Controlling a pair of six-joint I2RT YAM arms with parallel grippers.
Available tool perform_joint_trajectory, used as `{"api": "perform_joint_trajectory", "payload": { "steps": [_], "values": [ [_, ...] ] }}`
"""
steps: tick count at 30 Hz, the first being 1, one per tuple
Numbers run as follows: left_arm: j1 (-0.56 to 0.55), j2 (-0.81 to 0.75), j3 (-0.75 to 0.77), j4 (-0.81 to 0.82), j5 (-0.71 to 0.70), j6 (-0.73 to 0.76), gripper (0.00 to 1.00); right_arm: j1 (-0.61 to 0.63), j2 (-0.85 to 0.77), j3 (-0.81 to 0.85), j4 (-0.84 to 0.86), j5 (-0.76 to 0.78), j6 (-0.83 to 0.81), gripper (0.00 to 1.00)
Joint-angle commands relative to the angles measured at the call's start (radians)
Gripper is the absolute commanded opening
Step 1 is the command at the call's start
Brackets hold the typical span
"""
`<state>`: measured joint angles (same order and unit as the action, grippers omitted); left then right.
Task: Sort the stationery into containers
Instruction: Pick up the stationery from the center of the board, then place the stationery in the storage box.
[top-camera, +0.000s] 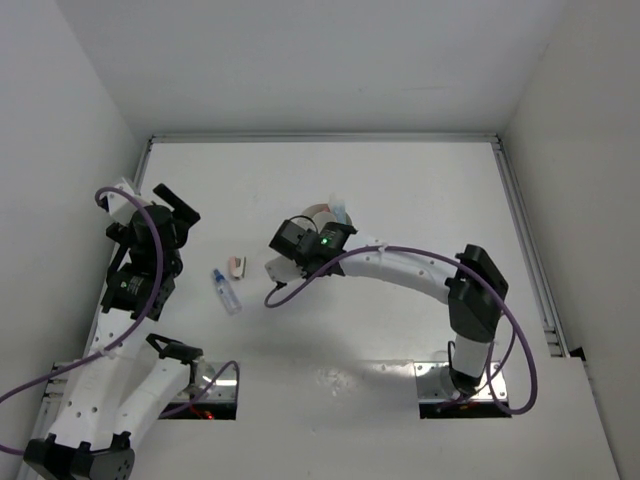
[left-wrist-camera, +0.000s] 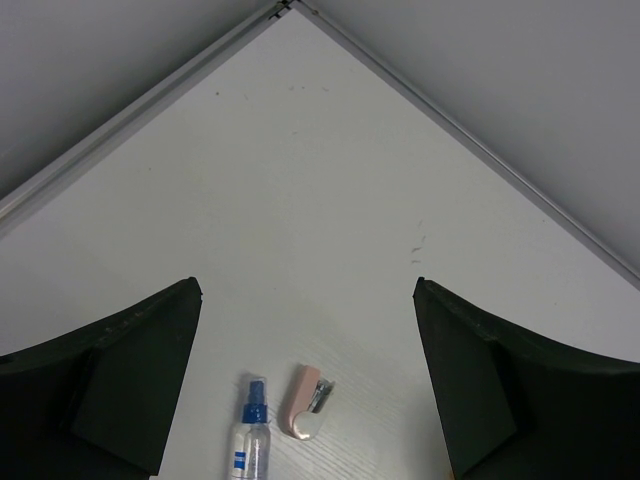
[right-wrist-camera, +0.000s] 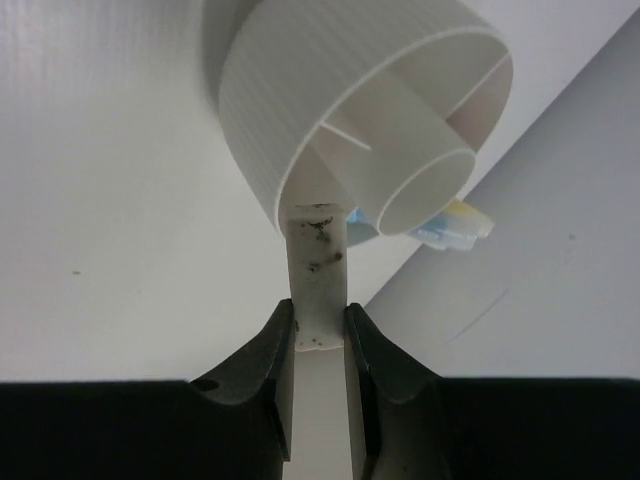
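Observation:
The right gripper eases outward past the bowl's near rim toward the gap (right-wrist-camera: 312, 186) by its centre cup next, as the eraser's far end still sits there.
My right gripper (right-wrist-camera: 320, 335) is shut on a white eraser block (right-wrist-camera: 318, 270) with dark smudges. It holds the block's far end at the near rim of the round white divided bowl (right-wrist-camera: 300, 90). Blue and yellow items (right-wrist-camera: 450, 225) show behind the bowl's centre cup. In the top view the right gripper (top-camera: 303, 240) covers most of the bowl (top-camera: 330, 212). My left gripper (left-wrist-camera: 307, 300) is open and empty above the table. Between its fingers lie a clear blue-capped tube (left-wrist-camera: 250, 435) and a small pink stapler-like piece (left-wrist-camera: 305, 402); both also show in the top view, the tube (top-camera: 226, 291) and the pink piece (top-camera: 237, 265).
White walls enclose the table on the left, back and right. A metal rail (top-camera: 525, 240) runs along the right edge. The table's back corner (left-wrist-camera: 285, 8) lies ahead of the left gripper.

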<state>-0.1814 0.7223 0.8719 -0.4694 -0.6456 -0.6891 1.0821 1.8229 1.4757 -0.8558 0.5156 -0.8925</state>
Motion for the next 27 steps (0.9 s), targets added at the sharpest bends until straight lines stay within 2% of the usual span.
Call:
{"api": "perform_joint_trajectory", "payload": {
  "steps": [1,9,23,27],
  "values": [
    [0.008,-0.012,-0.002,0.037,0.006,0.011,0.94,-0.037,-0.031,0.041,-0.017,0.099,0.007,0.01],
    [0.008,-0.012,-0.002,0.037,0.024,0.011,0.94,-0.111,0.036,0.051,0.021,0.11,-0.002,0.01],
    [0.008,-0.012,-0.002,0.037,0.024,0.02,0.94,-0.149,0.116,0.094,0.001,0.067,-0.011,0.02],
    [0.008,-0.012,-0.002,0.037,0.024,0.02,0.94,-0.149,0.128,0.103,0.001,0.046,-0.02,0.07]
  ]
}}
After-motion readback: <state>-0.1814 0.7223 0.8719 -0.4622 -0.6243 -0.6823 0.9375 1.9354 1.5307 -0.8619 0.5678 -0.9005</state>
